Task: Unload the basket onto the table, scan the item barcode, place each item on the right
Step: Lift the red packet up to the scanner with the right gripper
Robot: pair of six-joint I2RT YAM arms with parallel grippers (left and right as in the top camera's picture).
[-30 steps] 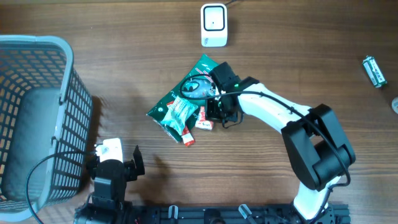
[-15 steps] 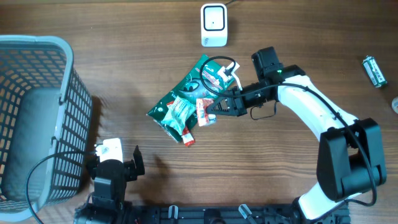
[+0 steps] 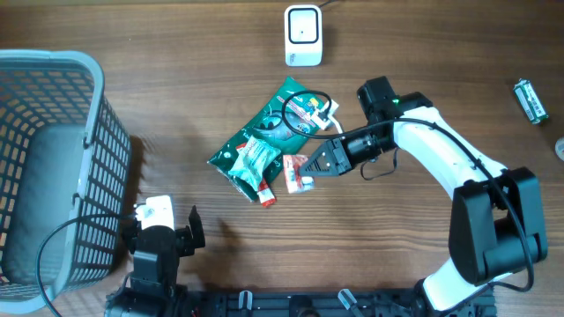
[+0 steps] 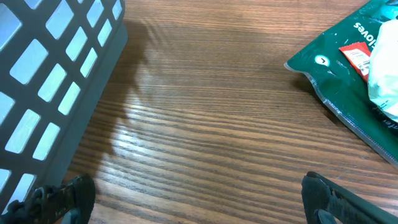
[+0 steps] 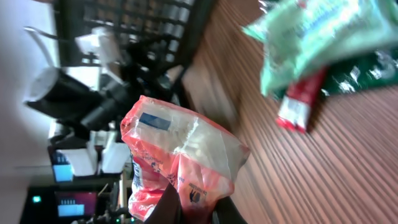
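Observation:
My right gripper moves outward to the scanner (image 3: 302, 35) next, then across to release on bare wood by the small green packet. The green packet lies to its right in the overhead view.
My right gripper (image 3: 315, 165) is shut on a small red and clear packet (image 3: 298, 173), holding it well above the table beside the pile. In the right wrist view the packet (image 5: 180, 155) stands up from the dark fingers (image 5: 186, 208), a blue and white label on its upper side. The white scanner (image 3: 302, 35) stands at the far edge, beyond the pile. A green bag (image 3: 269, 132), a pale green packet (image 3: 256, 154) and a red sachet (image 3: 267, 192) lie together on the wood. My left gripper (image 3: 166, 218) rests open near the front left, its fingers (image 4: 68, 196) wide apart over bare wood.
A grey mesh basket (image 3: 53, 60) fills the left side, close beside the left arm; its wall (image 4: 56, 81) shows in the left wrist view. A green battery (image 3: 530, 99) lies at the far right. A black cable loops over the green bag.
The right gripper has drawn the red packet off the pile and raised it, turning its wrist and shifting toward the right. The left arm has not moved.

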